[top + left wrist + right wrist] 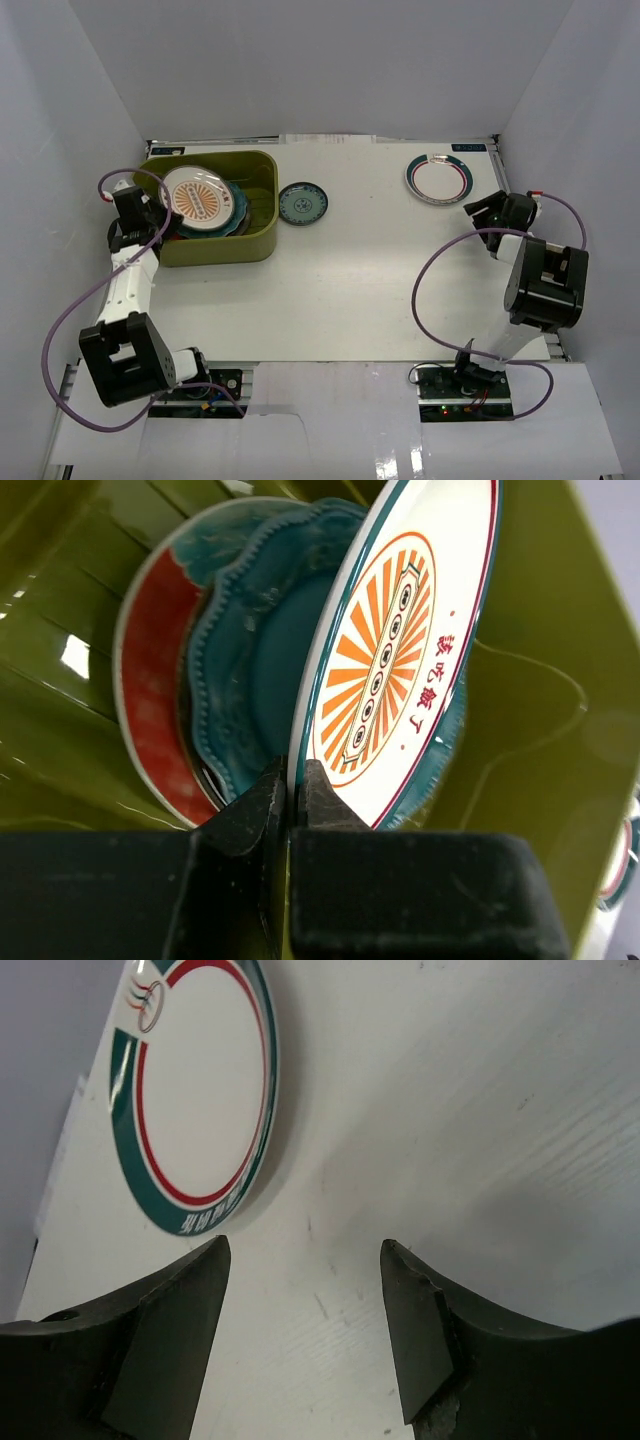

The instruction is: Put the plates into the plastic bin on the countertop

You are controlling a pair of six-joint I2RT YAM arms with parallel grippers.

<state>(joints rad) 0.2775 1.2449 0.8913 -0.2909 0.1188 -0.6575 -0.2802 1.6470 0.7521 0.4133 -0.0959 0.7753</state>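
Note:
The open fingers of my right gripper stop short of the white plate's rim. My right gripper will move outward and down next, so that its fingers go around it on both sides.
The olive-green plastic bin stands at the far left of the countertop. My left gripper is shut on the rim of the orange sunburst plate, held inside the bin; in the left wrist view it is tilted over a scalloped teal plate and a red plate. A small teal plate lies just right of the bin. The white plate with teal-red rim lies far right. My right gripper is open just near of it.
White walls bound the table on three sides. The bin's wall stands close to the right of the held plate. My right arm's base and cables sit at the near edge.

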